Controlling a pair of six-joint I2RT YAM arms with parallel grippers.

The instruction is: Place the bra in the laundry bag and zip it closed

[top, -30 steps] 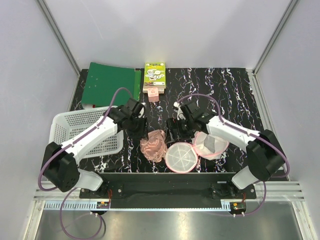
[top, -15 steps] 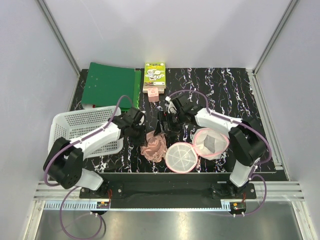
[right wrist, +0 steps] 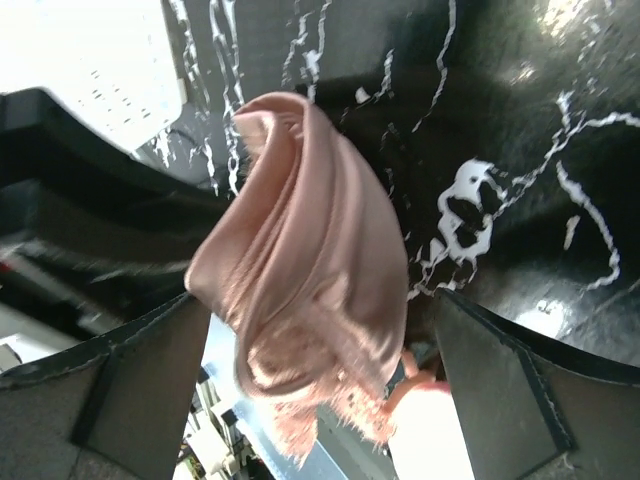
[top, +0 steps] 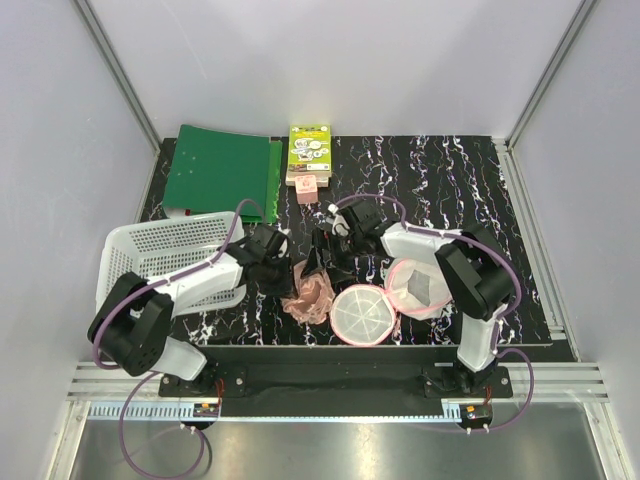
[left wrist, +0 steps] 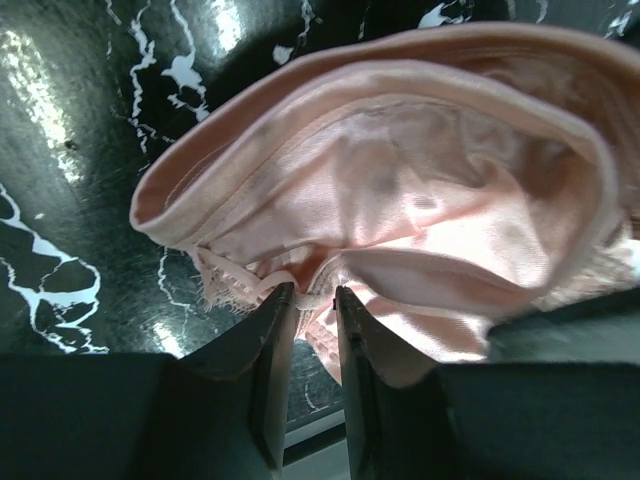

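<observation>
My right gripper lowers a little over the bra's raised fold (top: 321,279) (right wrist: 322,250) just below and closes next, since its open fingers are already on either side.
The salmon-pink bra (top: 309,294) lies crumpled on the black marbled table, just left of the laundry bag. The bag is open: one round white mesh half (top: 360,315) with pink edging lies flat, and the other half (top: 420,287) is to its right. My left gripper (top: 284,272) is at the bra's left edge. In the left wrist view (left wrist: 310,292) its jaws are nearly shut on a trim edge of the bra (left wrist: 430,200). My right gripper (top: 321,262) is over the bra's far side, jaws wide open (right wrist: 315,300) on either side of the bra (right wrist: 310,250).
A white lattice basket (top: 150,255) stands on the left, close to my left arm. A green folder (top: 220,170), a green-and-yellow box (top: 308,152) and a small pink cube (top: 308,190) are at the back. The table's front edge is just below the bag.
My right gripper has swung left from beside the bag to over the bra. My left gripper has moved down to the bra's left edge. The bra has bunched up a little.
</observation>
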